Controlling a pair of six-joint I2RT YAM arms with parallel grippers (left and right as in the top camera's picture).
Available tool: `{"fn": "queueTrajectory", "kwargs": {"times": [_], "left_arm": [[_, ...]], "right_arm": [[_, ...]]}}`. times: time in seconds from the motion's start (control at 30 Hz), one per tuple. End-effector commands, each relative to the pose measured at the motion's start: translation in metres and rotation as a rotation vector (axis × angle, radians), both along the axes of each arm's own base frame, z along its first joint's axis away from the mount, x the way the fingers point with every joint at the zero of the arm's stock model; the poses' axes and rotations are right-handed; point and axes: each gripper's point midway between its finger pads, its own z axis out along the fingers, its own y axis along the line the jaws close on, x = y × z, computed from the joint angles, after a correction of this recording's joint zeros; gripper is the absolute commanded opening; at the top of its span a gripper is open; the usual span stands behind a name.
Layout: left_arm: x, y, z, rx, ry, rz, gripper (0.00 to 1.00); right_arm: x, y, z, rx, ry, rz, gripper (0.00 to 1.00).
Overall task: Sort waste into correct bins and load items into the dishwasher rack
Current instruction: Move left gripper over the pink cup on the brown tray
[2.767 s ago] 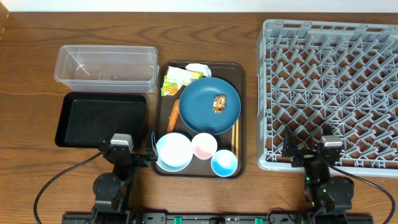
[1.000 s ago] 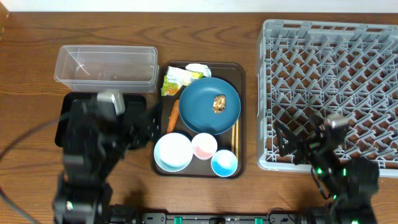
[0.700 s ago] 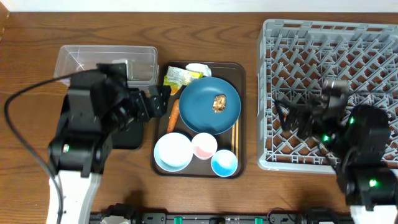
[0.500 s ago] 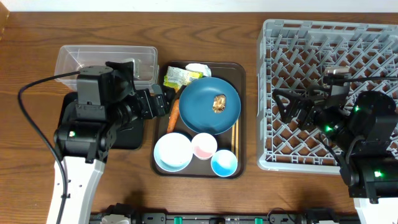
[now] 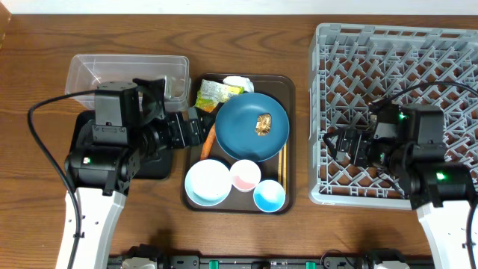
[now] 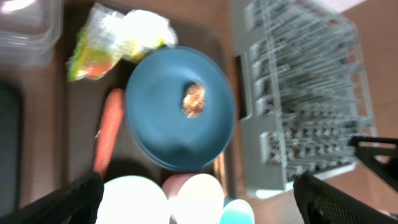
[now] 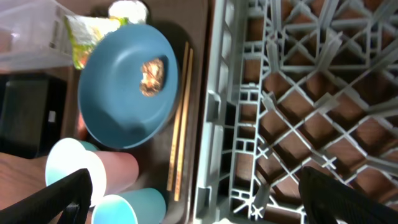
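Observation:
Next, my left gripper moves back and down onto the pink cup's rim, since that rim faces up uncovered beside the white bowl [image 5: 208,181].
A dark blue dish [image 5: 250,127] with a brown food lump [image 5: 263,124] lies on the brown serving tray [image 5: 290,97]. An orange carrot piece [image 5: 208,140] lies at the dish's left. The printed wrapper [image 5: 213,93] and crumpled white paper [image 5: 237,82] are behind it. In front stand the white bowl [image 5: 208,181], pink cup [image 5: 245,175] and blue cup [image 5: 269,196]. Chopsticks [image 5: 282,161] lie along the tray's right side. My left gripper [image 5: 198,128] hovers open beside the carrot. My right gripper [image 5: 336,148] hangs open over the left part of the dishwasher rack [image 5: 403,75]. Both hold nothing.
The clear tub [image 5: 127,75] stands at the back left. The black tray [image 5: 82,146] in front of it is partly covered by my left arm. The rack's raised wall [image 7: 214,124] runs between my right gripper and the chopsticks [image 7: 180,124].
Both arms have lifted from the table's front edge. The left gripper has swung right to the tray's left side, the right gripper left over the rack. Both stay open.

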Motion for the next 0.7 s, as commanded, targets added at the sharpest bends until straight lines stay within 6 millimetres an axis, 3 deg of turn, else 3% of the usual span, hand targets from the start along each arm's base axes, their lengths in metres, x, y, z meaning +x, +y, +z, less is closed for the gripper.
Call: {"fn": "queueTrajectory", "kwargs": {"times": [0.0,0.17,0.43,0.53,0.67], "left_arm": [[-0.004,0.013,-0.009,0.078,0.046,0.047,0.99],[-0.029,0.003,-0.023,0.122,0.121,-0.040,0.86],[-0.057,-0.020,-0.068,0.334,0.182,-0.135,0.80],[-0.062,-0.039,-0.084,0.321,0.220,-0.148,0.79],[-0.060,-0.052,-0.106,0.380,0.252,-0.142,0.66]], "right_arm": [[0.005,0.003,0.006,0.024,-0.022,0.030,0.99],[0.014,0.015,0.026,0.060,-0.128,0.109,0.99],[0.028,0.015,0.039,0.106,-0.176,0.052,0.97],[0.028,0.014,0.039,0.104,-0.176,0.045,0.94],[0.029,0.013,0.038,0.099,-0.174,0.034,0.89]]}}
